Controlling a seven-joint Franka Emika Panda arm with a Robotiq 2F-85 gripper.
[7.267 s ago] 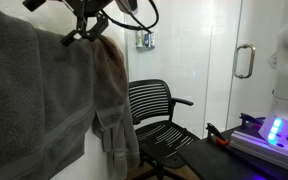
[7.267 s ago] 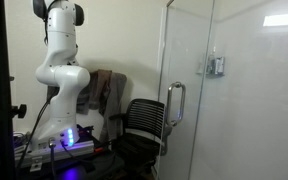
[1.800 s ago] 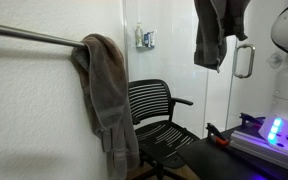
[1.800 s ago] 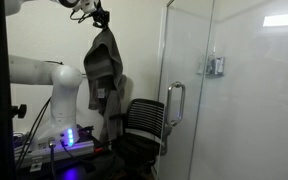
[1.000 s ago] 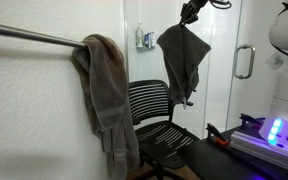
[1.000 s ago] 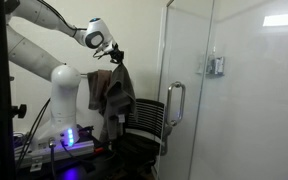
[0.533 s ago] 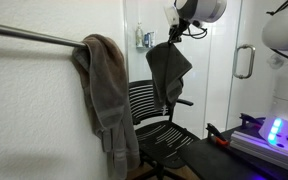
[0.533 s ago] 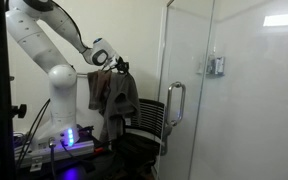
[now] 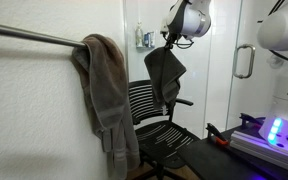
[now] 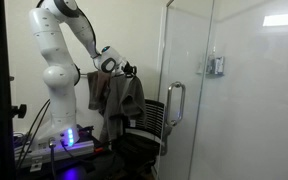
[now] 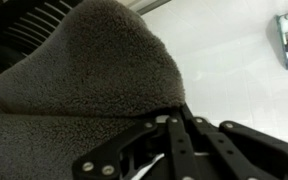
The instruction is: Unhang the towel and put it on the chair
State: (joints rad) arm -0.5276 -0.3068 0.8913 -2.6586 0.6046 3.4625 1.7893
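The robot's gripper needs to move slightly outward, high above the black slatted chair, and open its fingers there, because the hanging towel already dangles over the seat.
The dark grey towel hangs bunched from my gripper, which is shut on its top. It dangles over the seat of the black slatted chair, its lower edge near the backrest. In an exterior view from the other side, the towel hangs from the gripper over the chair. The wrist view is mostly filled by the towel. The gripper has its tips sunk in the cloth, and a bit of the chair back shows beyond.
A narrower brownish towel stays draped on the metal rail on the white wall. A glass shower door with a handle stands close beside the chair. The robot base and a lit box sit nearby.
The arm has taken the towel off the rail and carried it to over the chair seat. The grip went from open to shut.
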